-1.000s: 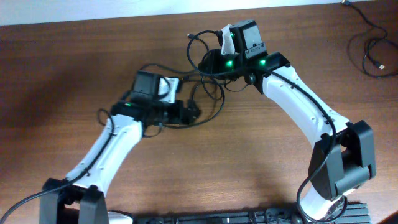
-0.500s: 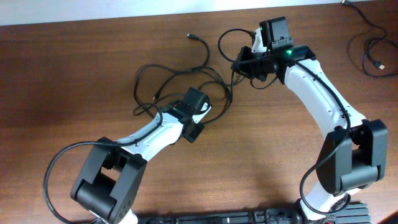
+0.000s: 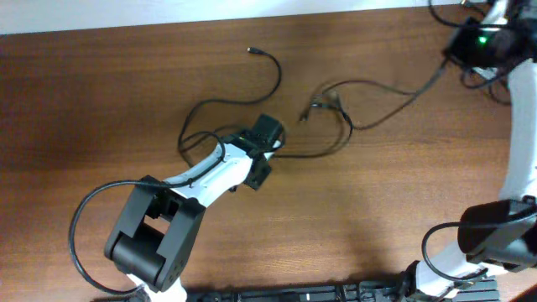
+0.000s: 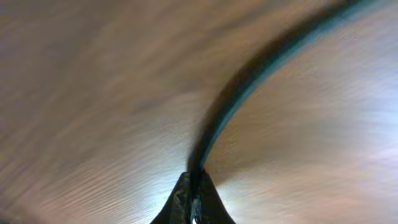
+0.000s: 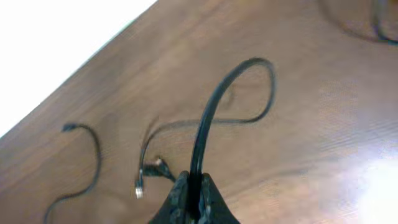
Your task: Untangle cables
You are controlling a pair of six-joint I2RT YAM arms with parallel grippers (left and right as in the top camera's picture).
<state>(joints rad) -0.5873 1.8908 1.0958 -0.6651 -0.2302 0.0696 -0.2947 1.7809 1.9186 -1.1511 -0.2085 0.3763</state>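
Note:
My right gripper should next move down and across to the clear tabletop beyond the loop [image 3: 359, 64], which is to its left in the overhead view, and let go of the cable there.
The cables lie spread across the table's middle as thin black loops. One cable [image 3: 220, 102] ends in a small plug [image 3: 251, 50] at the back. My left gripper [image 3: 270, 149] is shut on a cable [image 4: 249, 81] at the table surface; the left wrist view is blurred. My right gripper [image 3: 457, 52] is raised at the back right, shut on another cable [image 3: 390, 99]. That cable runs left to a loop and small plug ends [image 3: 315, 107]. The right wrist view shows it rising from the shut fingers [image 5: 180, 193] in an arc [image 5: 214, 99], with the plug ends [image 5: 138, 188] below.
More black wire [image 3: 497, 84] lies at the far right edge by the right arm [image 3: 524, 143]. The table's back edge meets a white surface [image 3: 126, 13]. A dark strip [image 3: 336, 294] runs along the front edge between the arm bases.
My right gripper has swung far to the back right, drawing its cable out of the tangle. My left gripper has moved right and closed on a cable. The loops are now spread apart.

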